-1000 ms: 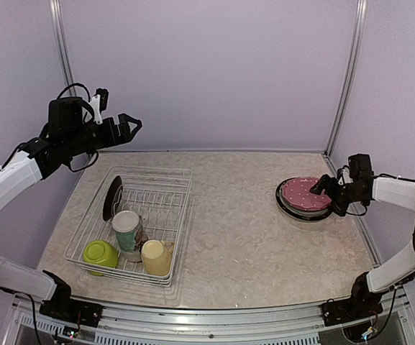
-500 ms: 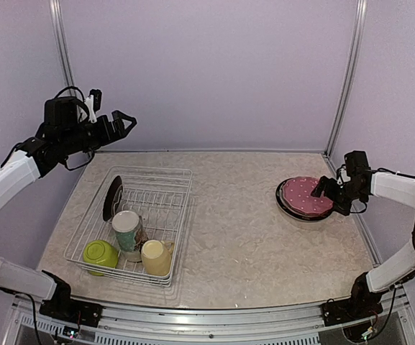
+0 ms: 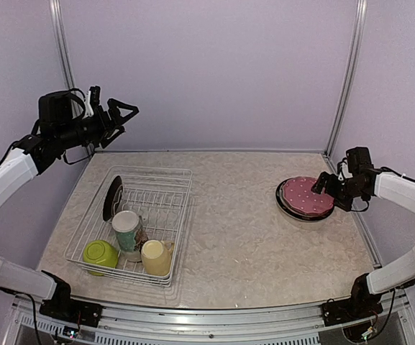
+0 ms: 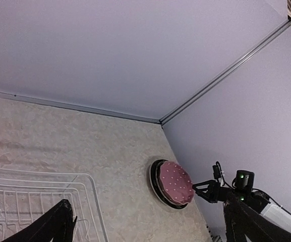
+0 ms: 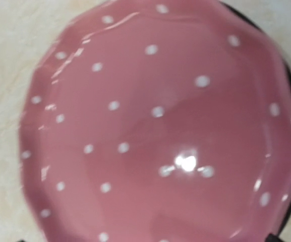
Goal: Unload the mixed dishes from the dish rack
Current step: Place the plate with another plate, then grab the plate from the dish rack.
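I will next tilt my left gripper downward and move it down onto the upright black plate's top edge, because that plate stands in the rack below my gripper.
The dish rack stands at the left and holds an upright black plate, a lime-green bowl, a white floral mug and a pale yellow mug. The pink dotted plate lies on top of a dark-rimmed stack at the right. My right gripper is open at that plate's right edge. The plate fills the right wrist view, seen face-on. My left gripper is open and empty, high above the rack's far end.
The left wrist view shows the rack's far corner, the pink plate and the right gripper beside it. Walls close the back and both sides. A metal rail runs along the front.
The pink plate has settled flatter on the stack as my right gripper eased back a little. My left arm has lifted and swung slightly left.
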You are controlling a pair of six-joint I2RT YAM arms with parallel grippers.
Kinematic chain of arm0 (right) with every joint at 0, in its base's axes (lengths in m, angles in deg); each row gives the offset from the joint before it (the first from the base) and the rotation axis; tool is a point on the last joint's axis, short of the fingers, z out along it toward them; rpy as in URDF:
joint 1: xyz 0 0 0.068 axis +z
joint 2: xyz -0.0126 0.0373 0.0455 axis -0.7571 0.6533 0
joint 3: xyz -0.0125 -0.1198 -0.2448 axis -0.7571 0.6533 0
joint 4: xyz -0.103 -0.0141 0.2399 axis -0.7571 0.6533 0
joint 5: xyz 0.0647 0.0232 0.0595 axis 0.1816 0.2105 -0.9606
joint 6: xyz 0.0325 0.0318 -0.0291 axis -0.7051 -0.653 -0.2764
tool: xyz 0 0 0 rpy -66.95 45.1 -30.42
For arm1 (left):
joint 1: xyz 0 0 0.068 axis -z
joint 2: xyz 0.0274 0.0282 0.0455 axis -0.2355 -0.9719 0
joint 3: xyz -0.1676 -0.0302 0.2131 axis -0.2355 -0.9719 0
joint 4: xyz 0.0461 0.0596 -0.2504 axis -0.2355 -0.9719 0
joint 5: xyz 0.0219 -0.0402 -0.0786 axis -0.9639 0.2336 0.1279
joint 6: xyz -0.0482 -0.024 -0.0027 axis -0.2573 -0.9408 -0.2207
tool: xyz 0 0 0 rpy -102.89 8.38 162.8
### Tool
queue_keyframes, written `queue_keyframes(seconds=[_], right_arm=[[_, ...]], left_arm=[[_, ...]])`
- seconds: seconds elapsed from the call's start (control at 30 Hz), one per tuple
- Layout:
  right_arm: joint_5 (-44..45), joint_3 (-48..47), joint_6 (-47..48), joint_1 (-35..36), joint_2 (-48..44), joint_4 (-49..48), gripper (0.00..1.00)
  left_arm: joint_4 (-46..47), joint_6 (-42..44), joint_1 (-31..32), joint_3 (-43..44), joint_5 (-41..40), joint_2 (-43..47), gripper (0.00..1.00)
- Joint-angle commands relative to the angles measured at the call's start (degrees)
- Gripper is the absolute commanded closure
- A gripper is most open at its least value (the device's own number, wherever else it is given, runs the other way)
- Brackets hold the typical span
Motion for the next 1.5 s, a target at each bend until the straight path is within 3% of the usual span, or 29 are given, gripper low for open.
queue_keyframes(seconds=[0.0, 0.17, 0.47, 0.6, 0.73, 0.9, 1.2, 1.47], right_arm=[[1.09, 1.00, -0.86, 1.67, -3.66, 1.80, 0.00], [1.40, 2.40, -1.59, 2.12, -6.79, 2.26, 0.00], [1.45, -1.08, -1.81, 2.61, -6.35, 3.65, 0.00], [1.29, -1.97, -2.33, 3.79, -5.58, 2.77, 0.00], [1.68, -2.26, -2.91, 5.55, -4.61, 1.78, 0.00], [4.60, -4.91, -2.13, 9.58, -4.17, 3.28, 0.00], [12.28, -9.24, 1.05, 14.77, -4.57, 7.68, 0.00], [17.32, -8.81, 2.65, 15.35, -8.93, 9.38, 0.00]], left_arm=[[3.95, -13.96, -0.57, 1.56, 9.16, -0.53, 0.01], [5.11, -19.85, -0.72, 1.71, 11.73, -1.86, 0.01], [8.84, -22.39, -5.01, -0.24, 14.46, -0.86, 0.01], [7.33, -14.99, -5.40, 0.10, 11.64, 1.75, 0.01], [-5.17, -0.61, -5.31, 4.86, 1.09, 3.18, 0.01], [-18.16, 8.33, -5.75, 8.09, -12.15, 2.46, 0.01], [-29.11, 16.01, -8.71, 3.27, -8.93, -0.28, 0.02], [-28.95, 20.82, -7.57, -3.02, -12.76, -3.04, 0.14]])
